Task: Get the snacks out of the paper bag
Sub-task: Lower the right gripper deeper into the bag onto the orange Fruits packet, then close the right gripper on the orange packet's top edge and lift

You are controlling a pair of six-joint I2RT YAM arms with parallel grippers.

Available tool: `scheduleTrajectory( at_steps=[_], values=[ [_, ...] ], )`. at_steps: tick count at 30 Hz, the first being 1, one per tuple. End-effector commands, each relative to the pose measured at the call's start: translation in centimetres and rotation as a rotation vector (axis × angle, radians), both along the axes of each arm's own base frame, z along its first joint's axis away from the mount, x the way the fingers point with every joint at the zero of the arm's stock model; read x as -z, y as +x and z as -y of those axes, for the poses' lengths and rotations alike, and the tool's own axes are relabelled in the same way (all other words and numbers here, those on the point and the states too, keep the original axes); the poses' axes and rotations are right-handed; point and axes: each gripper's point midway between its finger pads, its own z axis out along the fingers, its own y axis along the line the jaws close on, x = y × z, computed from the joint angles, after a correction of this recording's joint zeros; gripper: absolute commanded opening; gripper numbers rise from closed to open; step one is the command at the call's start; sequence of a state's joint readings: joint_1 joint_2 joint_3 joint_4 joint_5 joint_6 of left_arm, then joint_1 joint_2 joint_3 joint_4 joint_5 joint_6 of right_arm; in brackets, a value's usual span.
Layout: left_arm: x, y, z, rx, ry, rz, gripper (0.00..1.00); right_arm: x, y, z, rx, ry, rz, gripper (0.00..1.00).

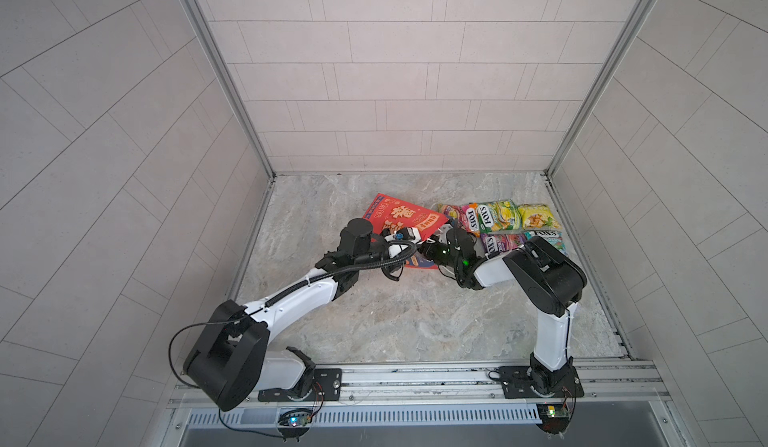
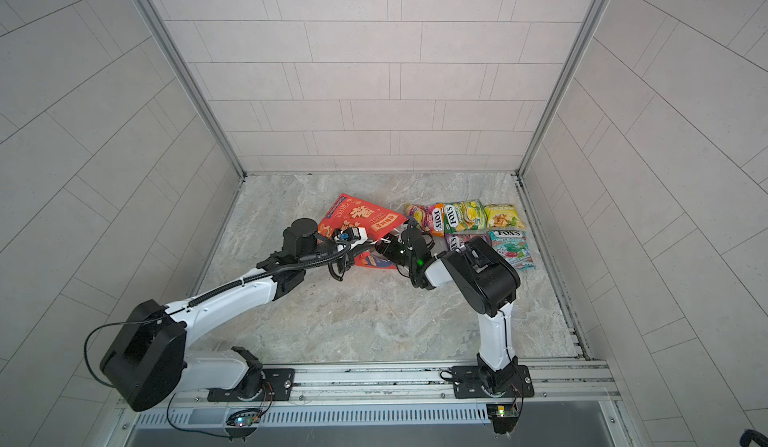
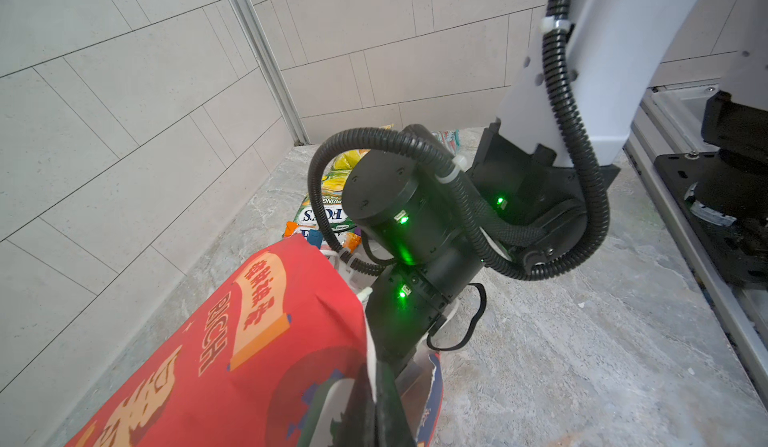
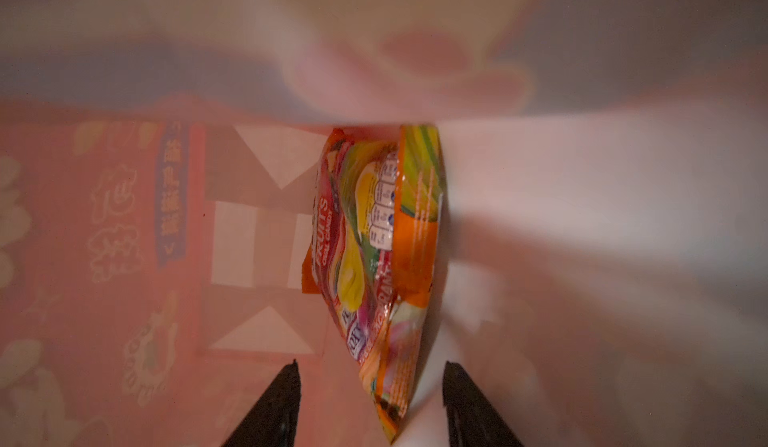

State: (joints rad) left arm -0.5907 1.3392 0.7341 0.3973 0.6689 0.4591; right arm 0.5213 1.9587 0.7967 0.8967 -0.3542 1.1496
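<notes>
My right gripper pushes deeper into the bag next, onto the orange snack packet's facing edge (image 4: 415,256), since only its near end lies between the open fingers.
The red paper bag (image 1: 395,212) (image 2: 353,212) lies on its side on the marble table. My left gripper (image 3: 376,407) is shut on the rim of the paper bag (image 3: 249,341) and holds the mouth up. My right gripper (image 4: 370,370) is deep inside the bag, open, its fingers hidden in both top views. An orange snack packet (image 4: 374,237) lies on edge against the bag's white inner wall (image 4: 582,216), its near corner between the two black fingers, untouched. Several snacks lie outside on the right: green (image 1: 496,216), yellow (image 1: 538,215), teal (image 2: 509,247).
My right arm's elbow (image 1: 548,274) hangs over the purple packet (image 1: 500,242) and the teal one. Tiled walls with metal posts (image 1: 552,170) close in the table on three sides. A metal rail (image 1: 415,378) carrying both arm bases runs along the front.
</notes>
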Motion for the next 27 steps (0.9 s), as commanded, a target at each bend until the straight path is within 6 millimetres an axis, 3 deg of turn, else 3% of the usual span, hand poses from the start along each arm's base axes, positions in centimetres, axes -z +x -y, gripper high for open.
scheduleTrajectory(
  at_steps=[1,10,17,23,27],
  values=[
    [-3.0,-1.1,2.0,0.084,-0.086,0.055,0.00,0.4,1.1,-0.7,0.026,0.006,0.004,0.57],
    [-2.9,-0.8,3.2,0.082,-0.105,0.038,0.00,2.0,0.4,-4.2,-0.059,-0.042,-0.010,0.56],
    [-2.6,-0.7,3.0,0.069,-0.106,0.052,0.00,2.8,-2.3,-8.4,-0.203,-0.083,-0.020,0.42],
    [-2.1,-0.4,2.2,0.028,-0.074,0.083,0.00,3.2,-3.5,-7.7,-0.208,-0.052,-0.037,0.14],
    [-2.1,-0.3,1.9,0.010,-0.061,0.090,0.00,2.0,-2.8,-5.8,-0.180,-0.030,-0.033,0.07]
  ],
)
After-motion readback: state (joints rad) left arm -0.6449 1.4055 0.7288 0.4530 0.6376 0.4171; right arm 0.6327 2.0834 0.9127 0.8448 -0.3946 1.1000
